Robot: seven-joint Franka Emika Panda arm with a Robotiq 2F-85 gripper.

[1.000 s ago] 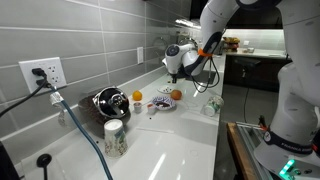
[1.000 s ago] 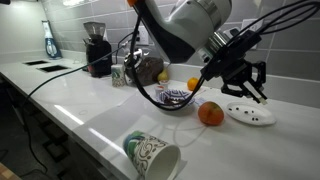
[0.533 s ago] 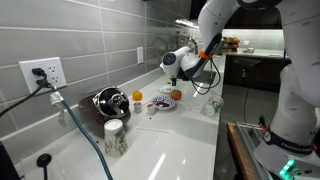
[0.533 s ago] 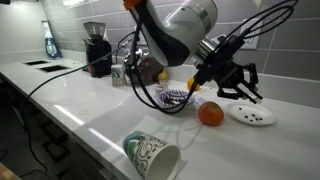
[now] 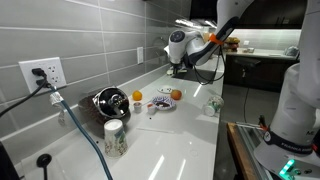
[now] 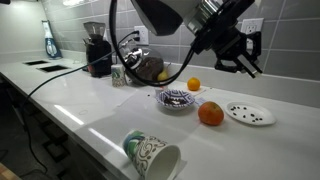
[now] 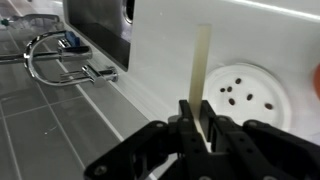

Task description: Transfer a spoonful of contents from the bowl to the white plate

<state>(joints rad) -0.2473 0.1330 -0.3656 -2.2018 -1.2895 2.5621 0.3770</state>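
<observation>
Next, my gripper swings away from the plate (image 5: 167,90), down to the clear counter beside the bowl, to release the spoon, since dark bits already dot the plate.
The bowl (image 6: 178,99) (image 5: 160,104), whitish with a dark patterned rim, sits mid-counter. To its side lies the white plate (image 6: 250,114) (image 7: 255,116) (image 5: 167,90), with several dark bits scattered on it. My gripper (image 7: 198,108) (image 6: 240,60) (image 5: 180,66) hangs high above the plate, shut on the pale flat handle of a spoon (image 7: 203,60). In the wrist view the handle runs up the picture from the jaws, beside the plate. The spoon's scoop end can be made out just beside and below the jaws in the first exterior view.
An apple (image 6: 210,114) (image 5: 176,95) lies between bowl and plate, and an orange (image 6: 193,84) sits nearer the wall. A black-and-steel vessel (image 6: 145,68), a grinder (image 6: 96,48), an upright cup (image 5: 115,137) and a tipped patterned cup (image 6: 150,155) share the counter. A sink faucet (image 7: 60,58) shows behind.
My gripper has risen from just above the plate to well above the counter, still holding the spoon. Bowl, plate, apple and orange have stayed put.
</observation>
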